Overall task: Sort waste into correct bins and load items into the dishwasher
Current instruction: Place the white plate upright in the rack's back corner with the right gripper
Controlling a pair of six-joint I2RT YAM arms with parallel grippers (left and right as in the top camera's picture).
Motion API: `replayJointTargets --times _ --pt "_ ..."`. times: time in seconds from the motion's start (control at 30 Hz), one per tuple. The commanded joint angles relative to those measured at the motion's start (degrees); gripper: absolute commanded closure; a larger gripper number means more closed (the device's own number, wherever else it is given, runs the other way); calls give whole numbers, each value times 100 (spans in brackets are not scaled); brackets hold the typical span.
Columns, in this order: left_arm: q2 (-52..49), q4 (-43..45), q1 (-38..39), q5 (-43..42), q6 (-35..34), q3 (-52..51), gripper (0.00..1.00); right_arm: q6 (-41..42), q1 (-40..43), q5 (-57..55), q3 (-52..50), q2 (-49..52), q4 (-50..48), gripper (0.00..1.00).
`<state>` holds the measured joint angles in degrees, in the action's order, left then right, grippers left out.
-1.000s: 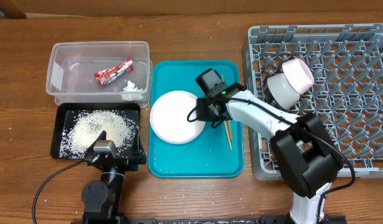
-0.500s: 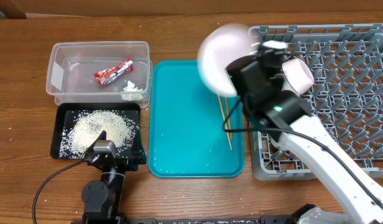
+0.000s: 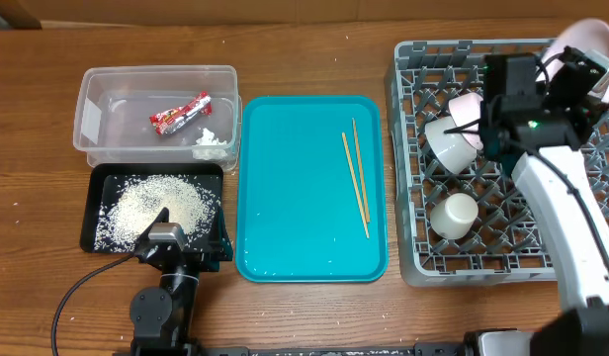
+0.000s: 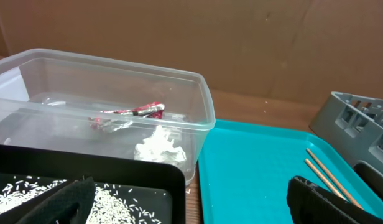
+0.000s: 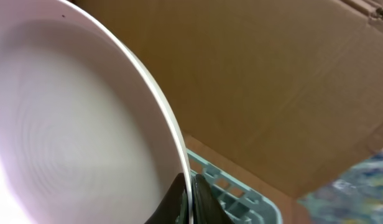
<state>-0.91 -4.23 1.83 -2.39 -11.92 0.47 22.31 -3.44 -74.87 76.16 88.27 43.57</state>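
The rack's far slots are below my right gripper and to its left in the overhead view. My right gripper will go down to them next and let go of the plate (image 3: 587, 38) there.
My right gripper (image 3: 569, 67) is shut on the rim of the pale pink-white plate (image 3: 587, 38) and holds it tilted on edge above the far right of the grey dish rack (image 3: 413, 51). In the right wrist view the plate (image 5: 73, 130) fills the left and my fingers (image 5: 190, 200) pinch its rim. The white bowl (image 3: 453, 136) and small cup (image 3: 453, 215) sit in the rack. Two chopsticks (image 3: 356, 178) lie on the teal tray (image 3: 295, 237). My left gripper (image 4: 191, 208) is open and empty over the black tray's near corner.
The clear tub (image 3: 97, 99) holds the red wrapper (image 3: 181, 113) and white tissue (image 3: 214, 140); both also show in the left wrist view (image 4: 132, 112), (image 4: 159, 144). The black tray (image 3: 99, 178) holds rice (image 3: 156, 203). A few grains lie on the teal tray.
My right arm lifted the plate off the teal tray and carried it right and up over the rack. The chopsticks and cup are now uncovered. The left arm has not moved.
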Motion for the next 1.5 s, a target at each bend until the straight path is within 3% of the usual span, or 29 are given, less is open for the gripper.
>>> replayJointTargets --times 0.0,0.3,0.77,0.93,1.03,1.13,1.23,1.37,1.47 --pt "26 -2 -35 -37 -52 -20 0 -874 269 44 72 367 -286 96" --pt "26 -4 -35 -37 -52 -20 0 -1556 310 -125 72 931 -404 96" --pt "26 -2 -35 -37 -52 -20 0 -1515 -555 4 -83 1078 -76 94" --pt "26 -2 -35 -39 -52 -20 0 -1469 -756 782 -83 1078 223 78" --pt "26 -2 -35 -39 -52 -20 0 -1281 -935 592 -70 1054 286 70" --pt "26 -4 -35 -39 -52 -20 0 -890 -1222 452 -66 905 282 46" --pt "26 -2 -35 -37 -52 -20 0 -855 -1628 734 -63 678 310 34" --pt "26 -2 -35 -39 -52 -20 0 -855 -2240 1976 -63 415 492 33" --pt "26 -2 -35 -39 -52 -20 0 -855 -2649 3738 -66 376 640 34"
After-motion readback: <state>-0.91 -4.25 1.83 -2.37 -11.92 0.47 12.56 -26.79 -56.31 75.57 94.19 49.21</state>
